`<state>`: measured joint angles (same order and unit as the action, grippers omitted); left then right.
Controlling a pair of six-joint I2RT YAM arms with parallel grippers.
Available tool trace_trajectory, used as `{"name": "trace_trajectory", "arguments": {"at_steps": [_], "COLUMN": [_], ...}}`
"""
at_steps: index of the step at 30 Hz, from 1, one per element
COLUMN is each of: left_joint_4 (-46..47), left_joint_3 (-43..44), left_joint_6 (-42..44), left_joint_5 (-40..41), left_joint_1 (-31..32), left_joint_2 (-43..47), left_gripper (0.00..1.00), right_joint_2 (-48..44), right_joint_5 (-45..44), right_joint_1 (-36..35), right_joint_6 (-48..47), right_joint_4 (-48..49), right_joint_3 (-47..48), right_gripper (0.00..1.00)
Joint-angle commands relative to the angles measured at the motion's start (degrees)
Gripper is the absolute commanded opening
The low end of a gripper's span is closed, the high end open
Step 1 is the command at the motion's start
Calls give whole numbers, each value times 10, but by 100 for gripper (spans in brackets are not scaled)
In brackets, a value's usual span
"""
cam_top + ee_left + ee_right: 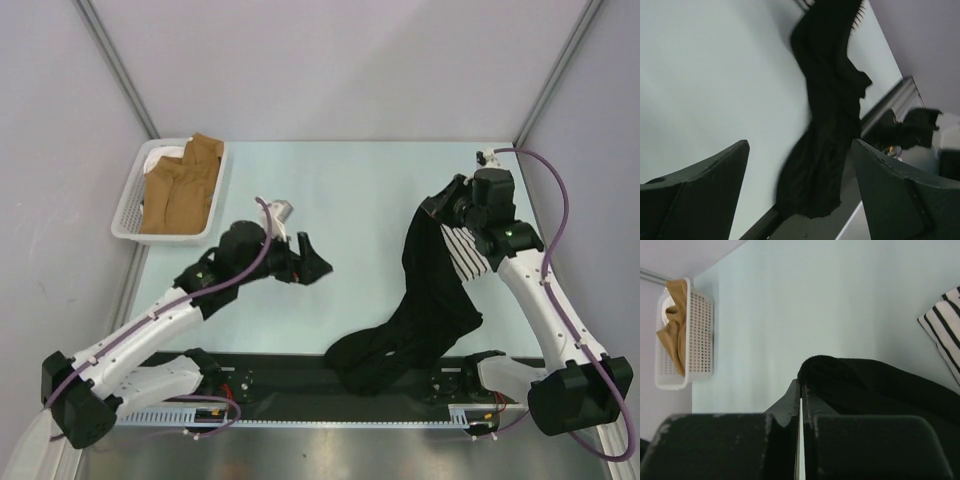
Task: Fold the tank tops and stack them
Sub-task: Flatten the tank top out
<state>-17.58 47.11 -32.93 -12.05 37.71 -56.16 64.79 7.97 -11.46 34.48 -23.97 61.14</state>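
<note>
I will move my left gripper to the right in the top view and down onto the black top's bunched middle, because only the top's upper end is held.
The black tank top [425,300] hangs as a long bunched strip from my right gripper [440,205], which is shut on its upper end. Its lower end [375,362] lies crumpled over the table's near edge. In the right wrist view the jaws [801,384] are pinched together with black cloth [880,385] at their tips. The striped tank top [463,250] lies on the table to the right of the black one's upper part, partly covered; a corner of it [945,330] shows. My left gripper [312,262] hovers open and empty left of the black top [830,125], which is apart from its fingers [725,170].
A white basket [128,205] with brown cloth [180,190] in it stands at the back left corner, also seen as the basket [700,335] in the right wrist view. The black arm-base rail [280,385] runs along the near edge. Grey walls close in the table.
</note>
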Motion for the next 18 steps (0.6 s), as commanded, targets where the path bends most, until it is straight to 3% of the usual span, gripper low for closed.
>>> {"name": "trace_trajectory", "arguments": {"at_steps": [1,7,13,18], "left_joint_4": [141,160,110,76], "left_joint_3": [-15,71,233,352], "left_joint_6": [22,51,50,16], "left_joint_5": [50,85,143,125], "left_joint_1": [95,239,336,352], "left_joint_2": [1,-181,-363,-501], "left_gripper": [88,61,69,63], "right_joint_2": [-10,0,-7,-14], "right_joint_5": [-8,-10,5,17], "right_joint_1": [21,41,65,79], "right_joint_6": [1,2,-7,-11], "right_joint_4": [44,37,27,23], "right_joint_3": [25,19,13,13], "right_gripper": [0,0,0,0]}}
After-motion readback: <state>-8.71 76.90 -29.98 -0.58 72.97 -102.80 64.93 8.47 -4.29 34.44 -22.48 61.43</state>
